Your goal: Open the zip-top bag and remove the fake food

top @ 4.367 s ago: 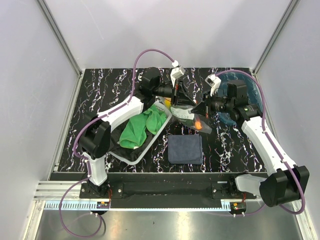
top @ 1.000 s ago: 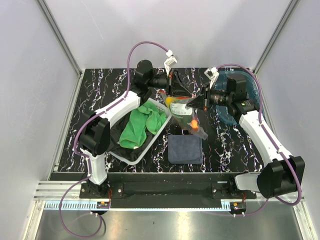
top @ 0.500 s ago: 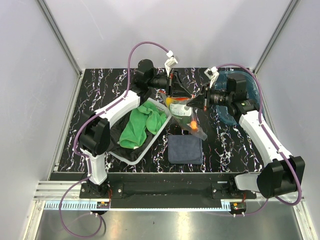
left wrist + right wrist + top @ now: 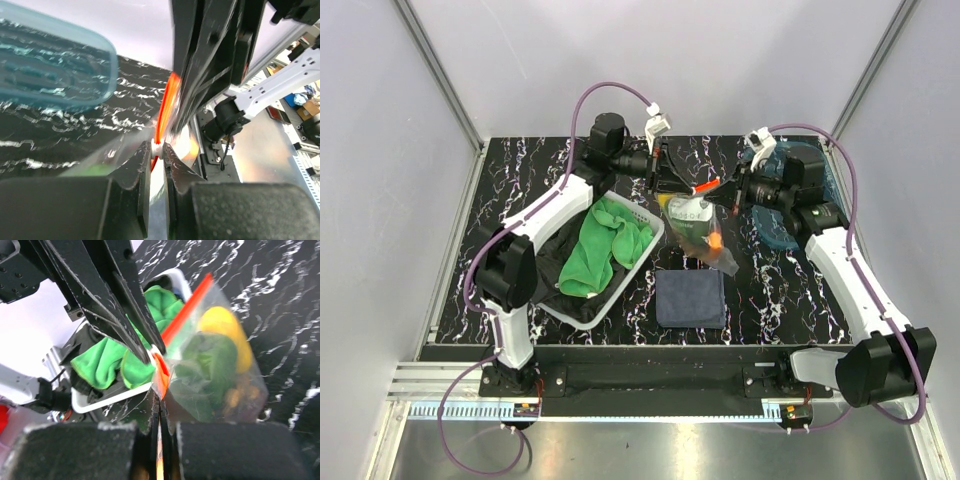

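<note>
My left gripper pulls the slider left in the top view next and releases it over the green cloth's far end (image 4: 609,208), since my right gripper pins the bag.
The zip-top bag (image 4: 692,225) hangs between my two grippers above the table's middle, its orange-red zip strip (image 4: 706,187) on top. In it show the yellow lemon piece (image 4: 225,326), green pieces (image 4: 210,360) and brown balls (image 4: 235,396). My left gripper (image 4: 667,178) is shut on the white slider (image 4: 157,147) on the zip strip (image 4: 165,107). My right gripper (image 4: 728,196) is shut on the bag's orange-edged corner (image 4: 161,371), just right of the left fingers (image 4: 117,307).
A white basket (image 4: 612,290) holding a green cloth (image 4: 605,245) sits at left. A dark blue cloth (image 4: 690,298) lies under the bag, toward the front. A translucent blue tray (image 4: 782,236) lies at back right under the right arm; it also shows in the left wrist view (image 4: 50,70).
Both grippers have risen and drawn apart, the left toward the back left, the right to the right. The bag hangs higher and the zip strip now shows stretched between them.
</note>
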Controlling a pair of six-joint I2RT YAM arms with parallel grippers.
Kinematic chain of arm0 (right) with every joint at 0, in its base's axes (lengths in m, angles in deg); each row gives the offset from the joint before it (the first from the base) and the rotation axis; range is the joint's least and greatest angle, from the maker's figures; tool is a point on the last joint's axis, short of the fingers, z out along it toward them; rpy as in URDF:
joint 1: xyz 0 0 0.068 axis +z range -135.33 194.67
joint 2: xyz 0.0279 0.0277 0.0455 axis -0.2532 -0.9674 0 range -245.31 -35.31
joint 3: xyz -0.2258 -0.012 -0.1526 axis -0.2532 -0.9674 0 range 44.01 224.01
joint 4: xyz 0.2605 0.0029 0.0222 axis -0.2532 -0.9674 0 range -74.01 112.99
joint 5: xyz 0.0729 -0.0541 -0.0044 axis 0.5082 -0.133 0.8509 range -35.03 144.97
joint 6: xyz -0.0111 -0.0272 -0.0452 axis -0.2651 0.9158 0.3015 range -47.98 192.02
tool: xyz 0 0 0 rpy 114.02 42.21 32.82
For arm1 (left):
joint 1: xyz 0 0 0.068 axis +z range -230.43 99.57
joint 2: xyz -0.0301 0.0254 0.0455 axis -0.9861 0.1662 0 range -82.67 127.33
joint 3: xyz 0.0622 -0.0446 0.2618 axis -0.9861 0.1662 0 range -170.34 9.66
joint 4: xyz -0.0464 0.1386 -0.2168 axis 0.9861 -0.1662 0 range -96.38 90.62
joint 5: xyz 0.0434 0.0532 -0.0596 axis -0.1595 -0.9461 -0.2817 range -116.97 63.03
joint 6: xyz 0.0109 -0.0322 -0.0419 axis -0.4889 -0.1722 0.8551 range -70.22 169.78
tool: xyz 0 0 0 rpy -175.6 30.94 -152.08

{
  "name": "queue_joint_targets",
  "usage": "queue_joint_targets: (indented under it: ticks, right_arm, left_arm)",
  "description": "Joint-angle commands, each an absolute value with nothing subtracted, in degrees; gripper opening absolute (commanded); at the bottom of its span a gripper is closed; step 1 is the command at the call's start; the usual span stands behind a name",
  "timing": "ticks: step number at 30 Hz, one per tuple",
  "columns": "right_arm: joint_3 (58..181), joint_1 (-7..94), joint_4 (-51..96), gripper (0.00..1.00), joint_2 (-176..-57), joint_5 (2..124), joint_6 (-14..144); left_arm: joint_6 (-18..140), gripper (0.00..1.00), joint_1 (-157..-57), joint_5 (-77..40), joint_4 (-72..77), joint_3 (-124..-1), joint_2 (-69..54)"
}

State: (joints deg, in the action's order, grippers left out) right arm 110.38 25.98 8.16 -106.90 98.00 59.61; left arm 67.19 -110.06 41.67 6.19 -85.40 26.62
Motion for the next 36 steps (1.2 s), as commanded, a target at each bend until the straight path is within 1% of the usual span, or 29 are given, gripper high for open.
queue_joint_targets:
  ticks: [1,4,10,13,19,23,27,30,31,33,34,35,36]
  right_arm:
    - [113.09,22.67,11.83,0.0,-104.65,96.46,62.7]
    - [113.36,22.05,11.83,0.0,-106.05,95.76,64.89]
    - [116.69,21.96,12.61,0.0,-110.8,93.38,65.86]
    - [119.84,21.44,12.7,0.0,-114.14,91.1,65.34]
    - [124.43,21.35,15.25,0.0,-121.26,90.83,63.67]
    - [124.0,21.0,16.65,0.0,-123.72,90.92,63.49]
    - [122.77,19.86,18.94,0.0,-126.18,92.14,63.05]
    - [123.2,19.68,20.26,0.0,-129.68,100.9,65.41]
    - [124.25,19.68,20.26,0.0,-130.66,106.42,66.47]
    - [124.87,19.59,20.18,0.0,-132.59,108.66,67.44]
    - [125.74,19.59,20.09,0.0,-132.95,111.37,68.05]
    - [125.84,19.68,20.17,0.0,-133.04,112.35,68.15]
    - [125.75,19.68,20.61,0.0,-132.87,112.63,68.24]
  left_arm:
    - [63.77,0.0,-105.67,34.87,1.95,-81.23,22.28]
    - [61.83,0.0,-103.03,23.26,-4.73,-78.33,18.06]
    - [59.54,0.0,-101.26,11.81,-10.62,-71.12,9.89]
    - [60.07,0.0,-100.65,6.53,-12.65,-64.46,5.76]
    - [59.1,0.0,-99.94,7.05,-13.43,-59.69,2.49]
    - [56.47,0.0,-99.94,5.99,-17.2,-58.28,-0.57]
    - [55.85,0.0,-99.94,6.24,-18.36,-54.08,-4.7]
    - [56.2,0.0,-100.38,10.28,-17.14,-51.87,-7.6]
    - [55.85,0.0,-100.82,11.6,-16.43,-50.99,-8.05]
    - [54.28,0.0,-102.92,12.76,-15.2,-50.98,-8.58]
    - [54.44,0.01,-103.28,12.76,-15.28,-52.2,-8.23]
    - [54.96,0.06,-103.37,13.11,-14.94,-52.91,-7.8]
    - [56.01,0.24,-103.37,14.68,-14.59,-53.61,-7.36]
